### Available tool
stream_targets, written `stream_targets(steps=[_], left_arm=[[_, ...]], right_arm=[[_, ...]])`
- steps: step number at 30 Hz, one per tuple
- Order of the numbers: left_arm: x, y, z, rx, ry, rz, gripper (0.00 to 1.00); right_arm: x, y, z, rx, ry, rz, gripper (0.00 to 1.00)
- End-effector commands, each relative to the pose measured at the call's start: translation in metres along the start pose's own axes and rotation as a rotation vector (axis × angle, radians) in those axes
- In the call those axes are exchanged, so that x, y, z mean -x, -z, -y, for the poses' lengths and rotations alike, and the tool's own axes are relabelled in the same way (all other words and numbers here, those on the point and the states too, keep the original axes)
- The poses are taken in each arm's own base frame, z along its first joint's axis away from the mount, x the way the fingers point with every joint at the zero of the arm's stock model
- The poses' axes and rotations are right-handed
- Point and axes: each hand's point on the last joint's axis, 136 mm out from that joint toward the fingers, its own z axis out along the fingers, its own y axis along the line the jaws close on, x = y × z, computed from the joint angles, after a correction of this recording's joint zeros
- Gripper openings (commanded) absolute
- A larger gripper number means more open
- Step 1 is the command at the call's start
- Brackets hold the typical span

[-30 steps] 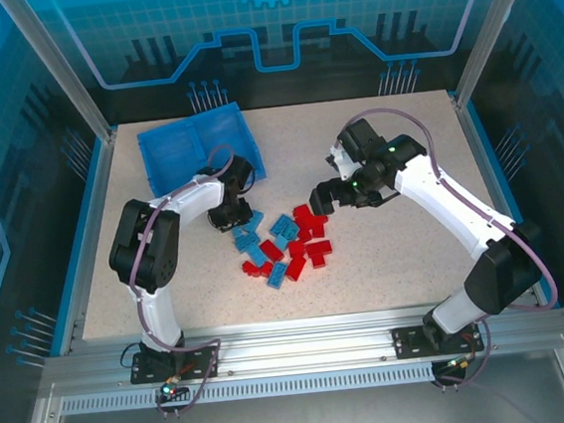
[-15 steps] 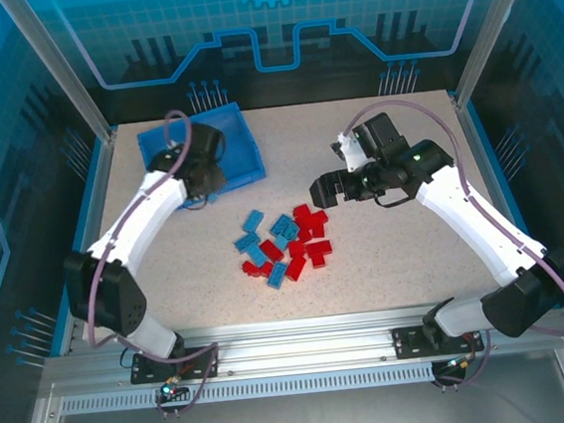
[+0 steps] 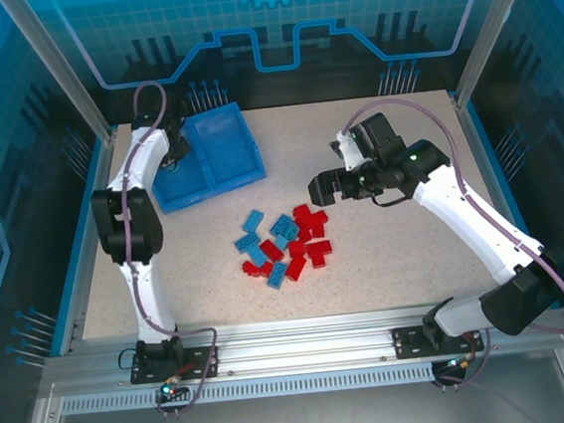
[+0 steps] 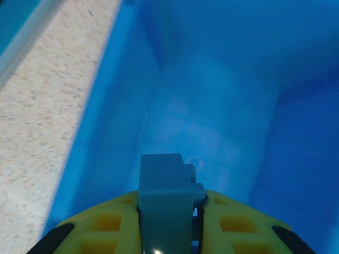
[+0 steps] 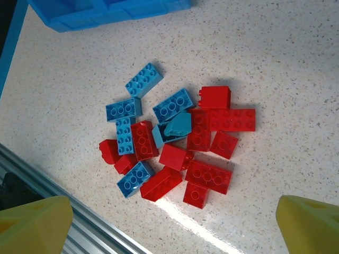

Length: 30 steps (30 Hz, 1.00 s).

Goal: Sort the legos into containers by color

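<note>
The brick will go down toward the tray's divider next in my left gripper, and then my left gripper will let go of it.
The legos lie in one pile (image 3: 283, 246) at the table's middle, red bricks (image 5: 209, 174) mixed with light blue bricks (image 5: 144, 79). The containers are the two compartments of a blue tray (image 3: 229, 159) at the back left. My left gripper (image 3: 174, 154) hangs over the tray's left compartment. In the left wrist view it (image 4: 169, 214) is shut on a light blue brick (image 4: 164, 190), with the compartment's floor below. My right gripper (image 3: 326, 188) hovers just right of and above the pile. Its yellow fingers (image 5: 32, 222) stand wide open with nothing between them.
A raised blue rim (image 3: 88, 225) runs along the table's left side and a metal rail (image 3: 294, 335) along the near edge. The tray's near wall (image 5: 79, 16) shows at the top of the right wrist view. Bare speckled table (image 3: 406, 250) lies right of the pile.
My left arm has swung from the pile's left edge up and back to the tray's left compartment, carrying the blue brick. My right gripper lifted slightly, then held still, open.
</note>
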Motion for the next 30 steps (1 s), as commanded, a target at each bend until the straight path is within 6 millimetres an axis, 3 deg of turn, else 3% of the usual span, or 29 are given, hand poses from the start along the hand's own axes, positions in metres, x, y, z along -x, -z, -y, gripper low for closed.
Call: stream_targets(steps=[1,6,9,14,17,20,24,27,30], left_arm=[[0.006,-0.004,0.012,-0.041,-0.054,-0.034,0.18],[-0.007,-0.035,0.018,-0.026,-0.066,-0.111,0.28],[-0.01,-0.038,0.02,-0.036,-0.065,-0.117,0.34],[-0.001,-0.023,0.023,-0.074,-0.054,-0.085,0.42],[0.011,0.001,0.024,-0.12,-0.031,-0.045,0.41],[0.023,0.047,0.023,-0.2,0.011,0.005,0.4],[0.029,0.147,0.019,-0.405,0.086,0.12,0.39],[0.01,0.213,0.016,-0.551,0.065,0.186,0.4],[-0.027,0.259,0.023,-0.657,-0.065,0.238,0.43]], right_arm=[[-0.003,0.013,-0.001,-0.027,-0.014,0.02,1.0],[-0.007,0.016,0.001,-0.038,-0.041,0.028,1.0],[-0.007,0.016,0.003,-0.046,-0.05,0.029,1.0],[-0.005,0.014,0.002,-0.047,-0.058,0.029,1.0],[-0.005,0.011,0.004,-0.055,-0.057,0.026,1.0],[-0.007,0.002,0.012,-0.089,-0.056,0.008,1.0],[-0.012,-0.029,0.025,-0.124,-0.043,-0.047,1.0],[-0.012,-0.059,0.033,-0.144,-0.043,-0.086,1.0],[-0.008,-0.092,0.04,-0.186,-0.011,-0.11,1.0]])
